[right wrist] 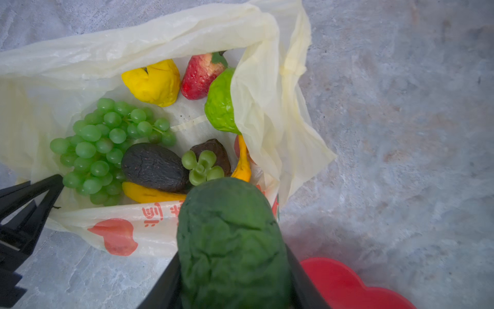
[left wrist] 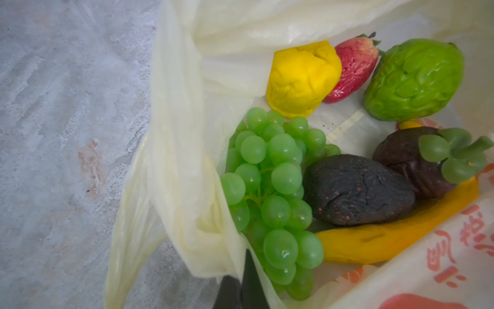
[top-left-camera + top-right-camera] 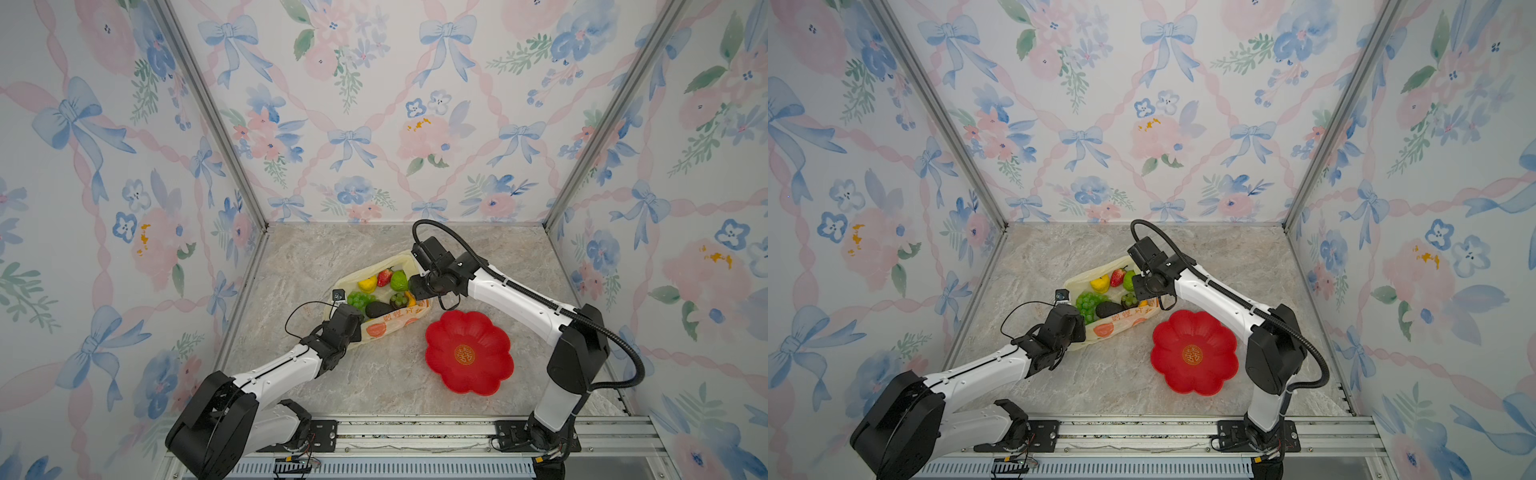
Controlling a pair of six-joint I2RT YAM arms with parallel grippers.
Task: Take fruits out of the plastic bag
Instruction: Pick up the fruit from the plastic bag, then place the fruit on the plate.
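Observation:
I need to move my right gripper back and down to the near side of the empty red plate and let go of the dark green fruit, because that side of the plate is below and back from it.
The pale yellow plastic bag lies open mid-table. My left gripper is shut on its near rim. Inside lie green grapes, a yellow citrus, a strawberry, a bumpy green fruit, a dark avocado, a dark fruit with a green calyx and a banana. My right gripper is shut on a dark green fruit above the bag's right edge.
A red flower-shaped plate sits on the marble table to the right of the bag, close under the right arm. Floral walls with metal posts enclose three sides. A metal rail carries both arm bases at the front.

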